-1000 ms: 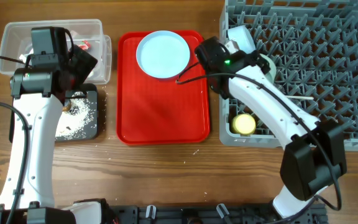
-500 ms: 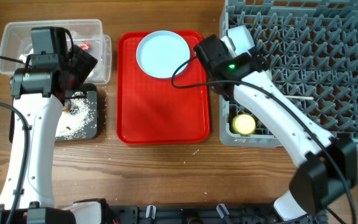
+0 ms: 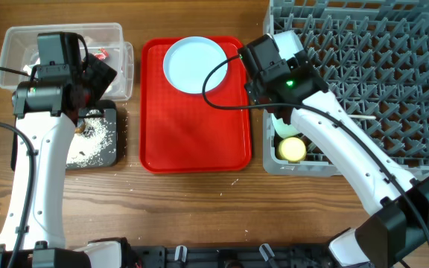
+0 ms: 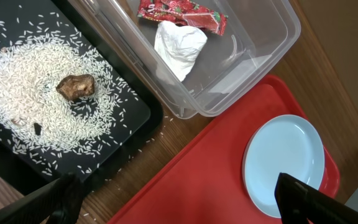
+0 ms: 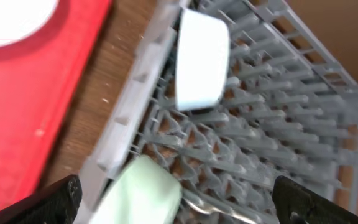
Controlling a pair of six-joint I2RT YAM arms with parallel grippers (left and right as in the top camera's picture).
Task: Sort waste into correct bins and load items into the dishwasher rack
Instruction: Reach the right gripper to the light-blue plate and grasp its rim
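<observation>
The plate's rack-side rim (image 3: 223, 75) is below my right gripper and to its left in the overhead view, so I will move the gripper off the rack (image 3: 378, 67) and down onto that rim next.
My left gripper (image 3: 101, 74) hangs open and empty between the clear tub (image 3: 21, 43) and the black tray (image 3: 104, 152). Its wrist view shows the red wrapper (image 4: 182, 12) and crumpled white paper (image 4: 179, 40) in the tub. A brown scrap (image 4: 75, 85) and rice (image 4: 30, 68) lie on the black tray. The pale blue plate (image 3: 195, 65) sits on the red tray (image 3: 196, 126). My right gripper (image 3: 265, 73) is open and empty over the left edge of the rack (image 3: 378, 67). The light blue bowl (image 5: 201, 59), pale green bowl (image 5: 143, 196), yellow cup (image 3: 292, 149) and spoon (image 3: 363, 117) are in the rack.
The red tray lies between the bins and the rack, with the plate at its far end. A few rice crumbs lie on the wood near its front right corner (image 3: 234, 181). The right arm stretches across the rack's front left part.
My right gripper has risen, staying over the rack's left edge. The left arm has not moved.
</observation>
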